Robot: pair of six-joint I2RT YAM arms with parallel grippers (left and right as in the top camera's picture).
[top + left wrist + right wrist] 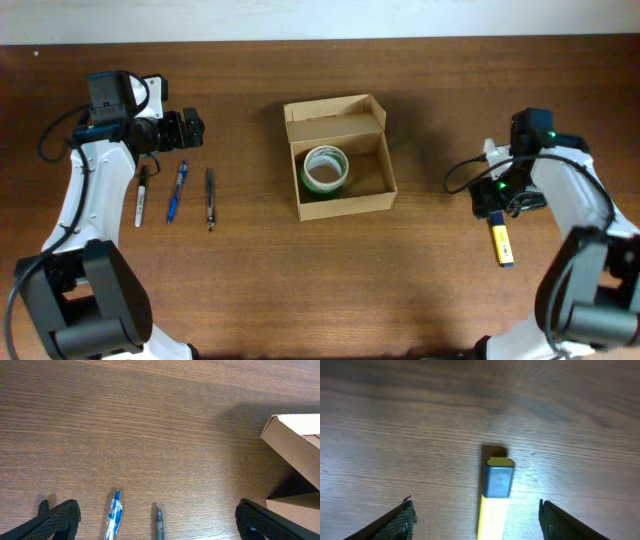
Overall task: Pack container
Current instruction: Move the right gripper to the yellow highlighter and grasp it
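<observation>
The robot's right gripper should next move down and back onto the marker's yellow body just beside the blue cap and close, since the marker is still on the table below its open fingers.
The container (340, 200), a tan cardboard box with its flap lid raised at the back, stands open at the table's centre with a green-and-white tape roll (325, 168) inside. In the left wrist view its corner (292, 440) shows at the right. My left gripper (192, 128) is open, above the tips of a blue pen (114, 515) and a dark pen (159, 522), both lying between its fingers (60, 520). My right gripper (494, 212) is open over a yellow marker with a blue cap (497, 485), which lies on the table between its fingers (395, 522) without touching them.
A white-and-black marker (141, 195), the blue pen (176, 190) and the dark pen (210, 198) lie side by side left of the box. The yellow marker (503, 243) lies at the right. Cables hang by both arms.
</observation>
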